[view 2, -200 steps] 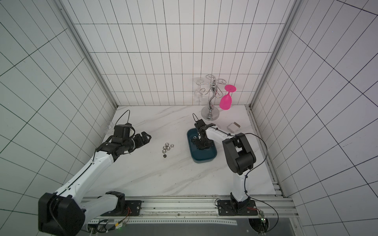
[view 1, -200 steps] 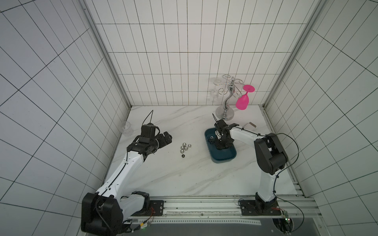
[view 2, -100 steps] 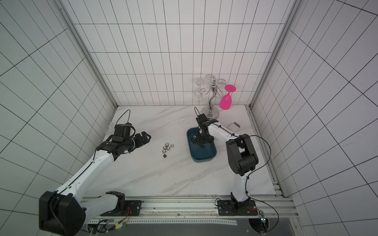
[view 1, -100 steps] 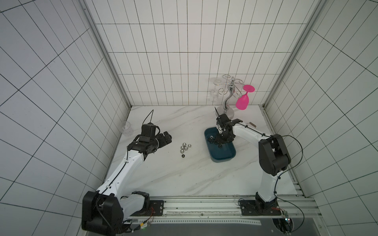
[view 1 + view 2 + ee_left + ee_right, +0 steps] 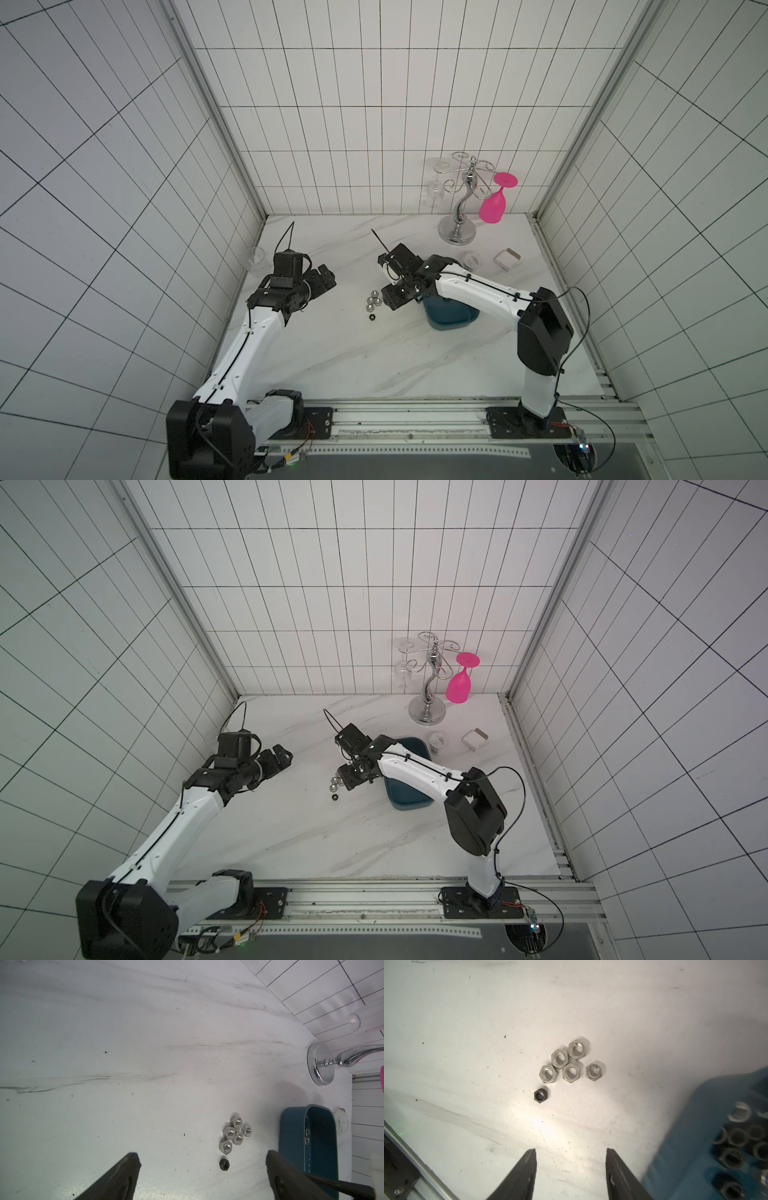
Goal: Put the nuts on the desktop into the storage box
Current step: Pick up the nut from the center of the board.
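Observation:
My right gripper should next move farther from the storage box and down to the cluster's middle silver nut [image 5: 377, 301] [image 5: 571, 1072] below it, because the silver nut has gaps on either side for both fingers.
Several silver nuts [image 5: 569, 1064] lie clustered on the white desktop [image 5: 374, 361], with one black nut [image 5: 541, 1096] beside them; both top views show the cluster [image 5: 374, 301] [image 5: 334, 783]. To their right sits the teal storage box [image 5: 451, 320] [image 5: 409, 800], partly under my right arm, with more nuts [image 5: 737, 1147] inside. My right gripper [image 5: 392, 297] [image 5: 571, 1152] hangs open and empty between box and cluster, just short of the silver nuts. Farther left my left gripper [image 5: 322, 278] [image 5: 202, 1154] is wide open and empty, well clear of the black nut [image 5: 224, 1164].
A chrome glass rack [image 5: 457, 232] with a pink glass [image 5: 492, 205] stands at the back right. A small white jar [image 5: 472, 261] and a small white box [image 5: 507, 259] sit to the right of the storage box, near its back end. A clear cup [image 5: 255, 259] stands by the left wall.
My right gripper has left the storage box, moved left toward the nuts on the desktop, and opened. The left arm has barely moved.

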`<state>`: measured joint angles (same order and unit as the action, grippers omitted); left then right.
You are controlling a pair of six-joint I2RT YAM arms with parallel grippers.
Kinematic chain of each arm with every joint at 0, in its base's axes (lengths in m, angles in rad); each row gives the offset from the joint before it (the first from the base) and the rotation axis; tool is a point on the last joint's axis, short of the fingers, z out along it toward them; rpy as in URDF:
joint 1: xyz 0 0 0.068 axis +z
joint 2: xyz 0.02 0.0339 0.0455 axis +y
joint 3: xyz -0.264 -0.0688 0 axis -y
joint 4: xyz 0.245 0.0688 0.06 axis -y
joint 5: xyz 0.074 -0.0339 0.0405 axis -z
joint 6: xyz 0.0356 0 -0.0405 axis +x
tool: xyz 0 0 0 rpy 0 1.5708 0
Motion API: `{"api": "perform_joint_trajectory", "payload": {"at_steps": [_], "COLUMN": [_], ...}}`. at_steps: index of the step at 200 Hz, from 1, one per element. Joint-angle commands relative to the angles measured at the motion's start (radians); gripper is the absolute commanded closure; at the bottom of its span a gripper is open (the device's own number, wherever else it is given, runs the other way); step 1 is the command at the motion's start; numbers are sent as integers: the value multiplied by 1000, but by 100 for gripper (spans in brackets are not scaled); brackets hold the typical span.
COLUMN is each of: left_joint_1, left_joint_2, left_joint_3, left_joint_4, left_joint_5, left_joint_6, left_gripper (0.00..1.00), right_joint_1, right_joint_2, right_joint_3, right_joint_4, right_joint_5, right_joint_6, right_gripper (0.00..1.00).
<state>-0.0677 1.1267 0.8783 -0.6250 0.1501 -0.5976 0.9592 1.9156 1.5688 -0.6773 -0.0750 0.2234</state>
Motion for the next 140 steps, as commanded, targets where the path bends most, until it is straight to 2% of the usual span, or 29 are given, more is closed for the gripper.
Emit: {"api": "perform_joint_trajectory", "payload": {"at_steps": [1, 51, 140], "left_joint_1": [8, 8, 23], "left_joint_2": [-23, -32, -27], "left_joint_3": [-30, -82, -60], "left_joint_4": [12, 64, 30], "left_joint_5": [8, 41, 8], "left_joint_6": [2, -25, 11], "left_gripper": [2, 2, 2], "right_joint_1": [6, 6, 4], "right_joint_2": [89, 240, 421], "right_joint_3": [29, 91, 318], "right_joint_4": [10, -24, -94], "right_joint_5": [20, 99, 93], "right_joint_6": [34, -9, -39], "right_gripper": [44, 45, 47]}}
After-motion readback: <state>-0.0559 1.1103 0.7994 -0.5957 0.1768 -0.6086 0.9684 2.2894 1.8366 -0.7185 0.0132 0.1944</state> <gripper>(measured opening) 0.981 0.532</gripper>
